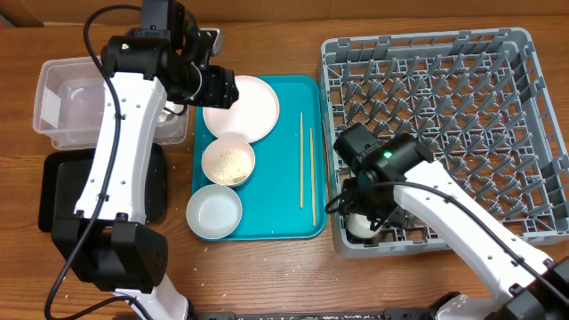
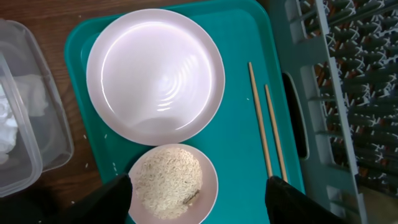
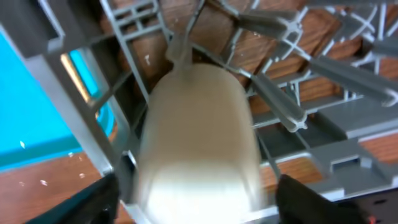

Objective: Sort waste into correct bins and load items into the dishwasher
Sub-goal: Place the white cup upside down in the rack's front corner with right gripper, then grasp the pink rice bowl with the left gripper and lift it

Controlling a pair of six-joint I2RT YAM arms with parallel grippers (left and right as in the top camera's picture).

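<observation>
The teal tray is bare between the bowl of rice and the chopsticks. I will pull my left gripper back and lower it onto the bowl's chopstick-side rim (image 1: 253, 164).
My left gripper (image 1: 222, 89) (image 2: 199, 208) is open and empty, hovering over the teal tray between the pale plate (image 1: 247, 107) (image 2: 155, 74) and the bowl of rice (image 1: 228, 163) (image 2: 169, 183). An empty white bowl (image 1: 214, 212) sits below that. Two chopsticks (image 1: 302, 160) (image 2: 266, 124) lie on the tray's right side. My right gripper (image 1: 360, 212) (image 3: 202, 199) is open around the white cup (image 1: 357, 226) (image 3: 196, 130), which rests in the front-left corner of the grey rack (image 1: 444, 116) (image 3: 81, 106). Crumpled white paper (image 2: 13, 115) lies in the clear tub (image 1: 62, 98) (image 2: 53, 143).
The black tray (image 1: 53, 191) lies in front of the clear tub, partly under my left arm. The teal tray (image 1: 307, 222) (image 2: 239, 37) sits close against the rack's left wall. A few rice grains lie on the tray and on the wood beside it.
</observation>
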